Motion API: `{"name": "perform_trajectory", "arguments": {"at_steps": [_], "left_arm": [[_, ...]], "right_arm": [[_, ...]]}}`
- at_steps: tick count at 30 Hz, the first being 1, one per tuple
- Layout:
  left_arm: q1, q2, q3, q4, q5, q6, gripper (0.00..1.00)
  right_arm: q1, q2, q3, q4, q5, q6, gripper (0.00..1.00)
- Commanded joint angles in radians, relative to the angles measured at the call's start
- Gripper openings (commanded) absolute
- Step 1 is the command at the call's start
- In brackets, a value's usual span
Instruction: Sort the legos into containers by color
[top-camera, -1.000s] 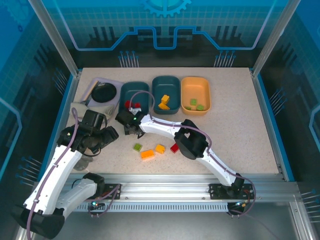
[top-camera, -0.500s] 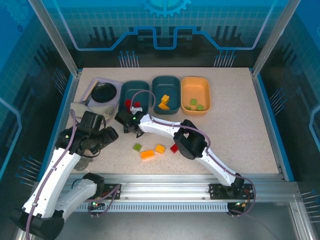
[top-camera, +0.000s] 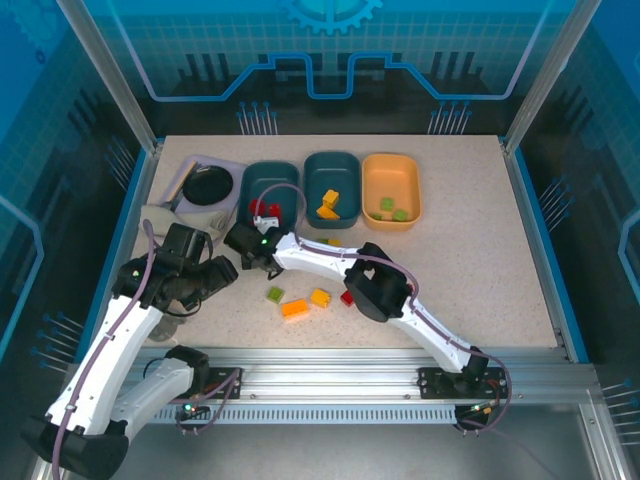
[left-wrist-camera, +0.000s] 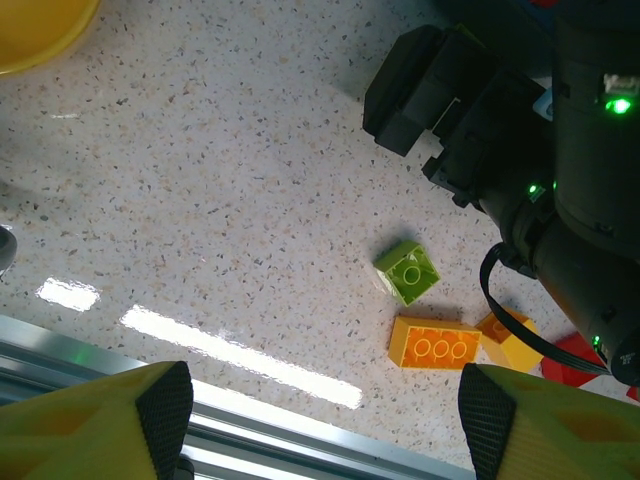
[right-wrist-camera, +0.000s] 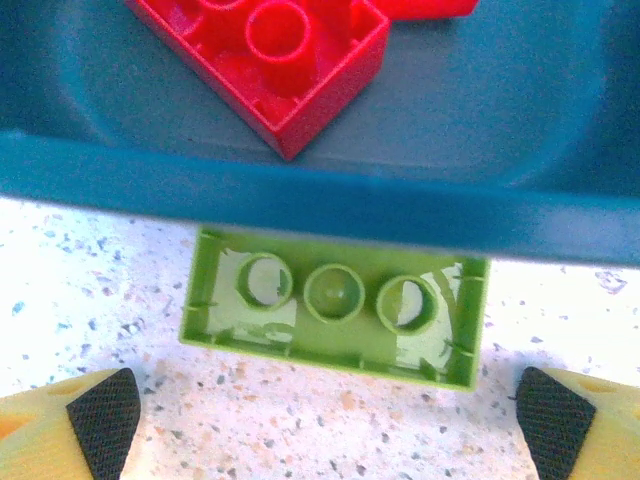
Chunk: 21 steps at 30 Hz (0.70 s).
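Note:
I should first move my right gripper away from my base toward the side of the teal tub, so it can get the green lego by its short ends.
In the right wrist view a long green lego (right-wrist-camera: 330, 305) lies underside-up against the outer wall of the left teal tub (right-wrist-camera: 320, 190), which holds a red lego (right-wrist-camera: 275, 50). My right gripper (right-wrist-camera: 330, 420) (top-camera: 248, 242) is open and straddles that green lego just in front of it. My left gripper (left-wrist-camera: 327, 415) (top-camera: 215, 272) is open and holds nothing. Ahead of it lie a small green lego (left-wrist-camera: 407, 271), an orange lego (left-wrist-camera: 434, 343) and a yellow-orange lego (left-wrist-camera: 510, 340). The middle teal tub (top-camera: 350, 170) holds yellow legos; the orange tub (top-camera: 391, 170) holds green ones.
A black round bowl on a lavender tray (top-camera: 207, 186) stands left of the tubs. A yellow bowl (left-wrist-camera: 40, 25) is at the back left corner of the left wrist view. A red lego (top-camera: 347, 296) lies by the right arm's elbow. The metal rail (left-wrist-camera: 250, 430) marks the table's near edge.
My right gripper has crept a little left and toward the left teal tub. The left arm has barely moved, and the loose legos lie where they were.

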Motion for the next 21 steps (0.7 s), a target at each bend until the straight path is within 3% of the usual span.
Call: {"name": "perform_trajectory", "arguments": {"at_steps": [1,21], "left_arm": [[-0.003,-0.009,-0.013,-0.008,0.017,0.024,0.75],[-0.003,-0.022,-0.021,-0.009,0.020,0.018,0.74]], "right_arm": [[0.013,0.074,0.046,-0.001,-0.020,0.035,1.00],[-0.052,0.180,0.198,-0.100,-0.006,0.096,0.96]]}}
